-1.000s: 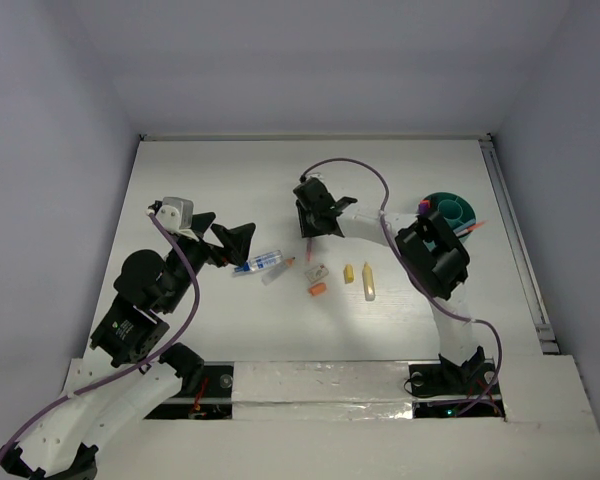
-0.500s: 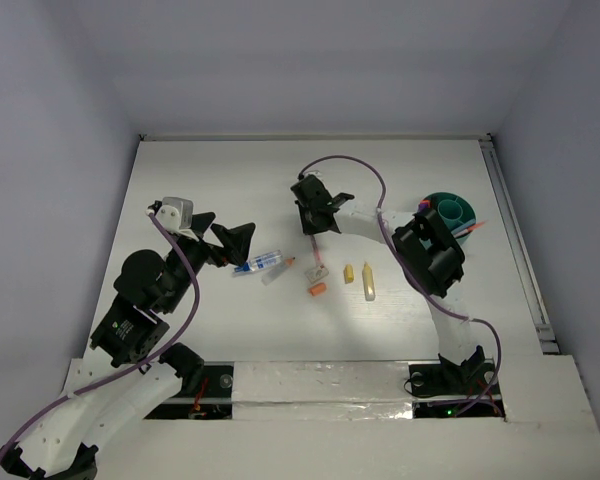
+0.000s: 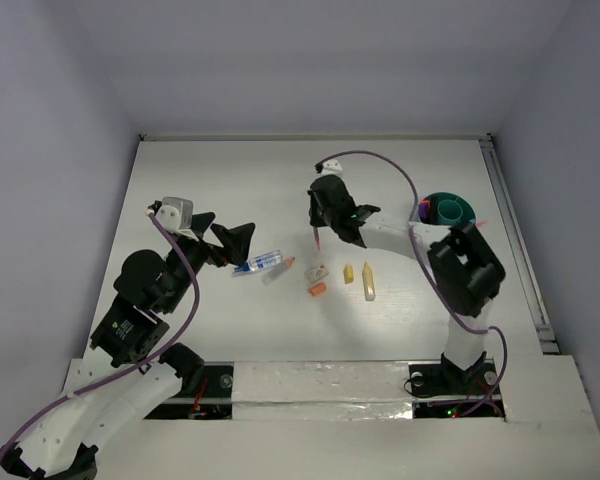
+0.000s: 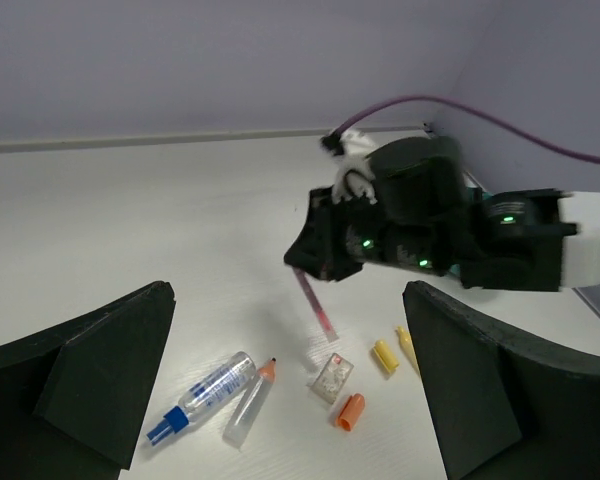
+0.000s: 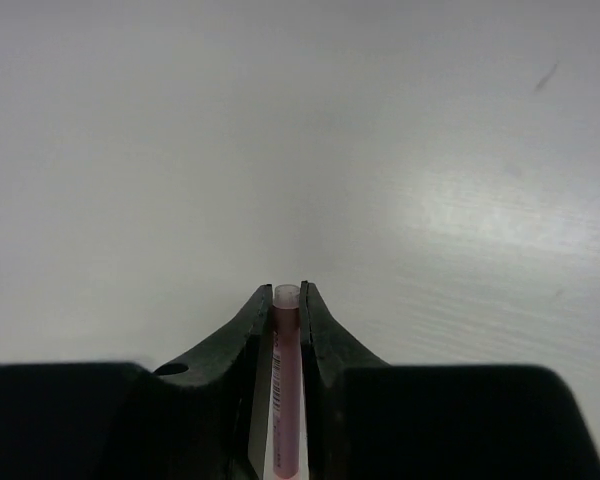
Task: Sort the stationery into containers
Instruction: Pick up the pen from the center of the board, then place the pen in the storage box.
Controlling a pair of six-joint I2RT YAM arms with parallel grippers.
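Observation:
My right gripper swings over the organiser's opening next and releases the pink pen. The teal organiser (image 3: 467, 205), already holding a marker, is right of it in the top view.
My right gripper (image 3: 324, 212) is shut on the thin pink pen (image 5: 287, 380), which hangs below it, off the table (image 3: 317, 240) (image 4: 317, 305). The pen's end sits between the right gripper's fingertips (image 5: 287, 296). Under and beside it lie a white eraser (image 3: 317, 271), an orange stub (image 3: 317, 290), one yellow marker and a short yellow cap (image 3: 348, 273) (image 3: 368, 282). To the left lie a blue-white pen (image 3: 259, 263) and a clear pen with an orange tip (image 3: 278, 270). My left gripper (image 3: 225, 238) stands open near the blue-white pen (image 4: 202, 395), holding nothing. The teal organiser (image 3: 467, 205) stands at the far right.
A purple marker (image 3: 423, 207) and an orange pen (image 3: 476, 227) stick out of the organiser. A purple cable (image 3: 380, 160) arcs over the right arm. Walls close the table at the back and on both sides.
My right gripper has closed on the pink pen and lifted it, moving slightly right. The right arm's elbow swung to the right. The left arm has not moved.

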